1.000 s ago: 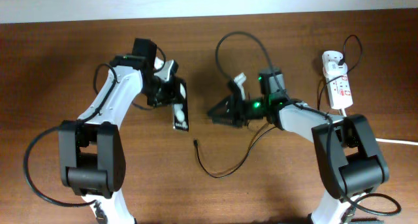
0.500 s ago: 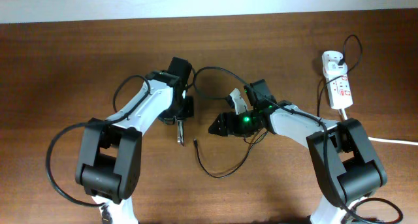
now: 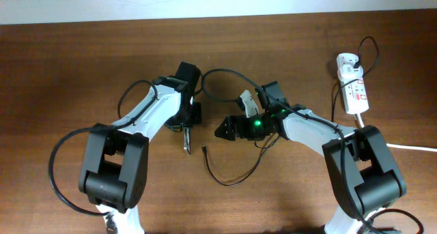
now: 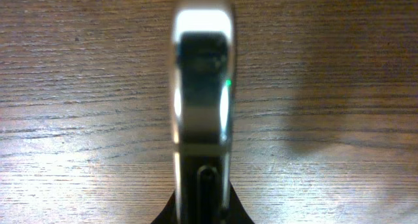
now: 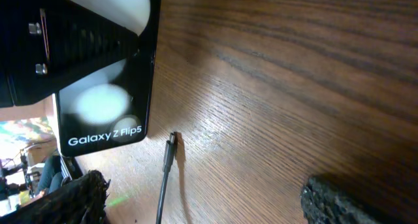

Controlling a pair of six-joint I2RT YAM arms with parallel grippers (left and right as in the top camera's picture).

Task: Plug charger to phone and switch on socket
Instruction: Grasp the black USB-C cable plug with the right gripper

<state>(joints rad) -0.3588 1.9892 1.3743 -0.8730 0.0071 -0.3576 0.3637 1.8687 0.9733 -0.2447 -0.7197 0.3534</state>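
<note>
My right gripper tips downward next, then moves back and down onto the plug's black body, since the plug lies flat and my fingers slant.
My left gripper (image 3: 186,122) is shut on the phone (image 3: 186,140) and holds it standing on its edge on the table. The left wrist view shows the phone's thin side (image 4: 202,87) running up from the jaws (image 4: 202,208). My right gripper (image 3: 227,130) is open and empty, just right of the phone. In the right wrist view its fingers (image 5: 209,201) flank the charger's plug tip (image 5: 171,145), which lies on the wood just below the phone's face (image 5: 98,100) with its white lettering. The charger cable (image 3: 225,181) loops from its tip (image 3: 205,150) back under the right arm. The socket (image 3: 354,91) lies at the far right.
A thick white cord (image 3: 410,147) runs off the right edge from the socket. Black arm cables arch over the table's middle (image 3: 232,74). The table's far edge meets a white wall (image 3: 218,2). Bare wood lies at the left and front.
My left arm has swung right and lowered the phone from the air to standing on its edge. My right gripper has moved left toward the phone and plug tip.
</note>
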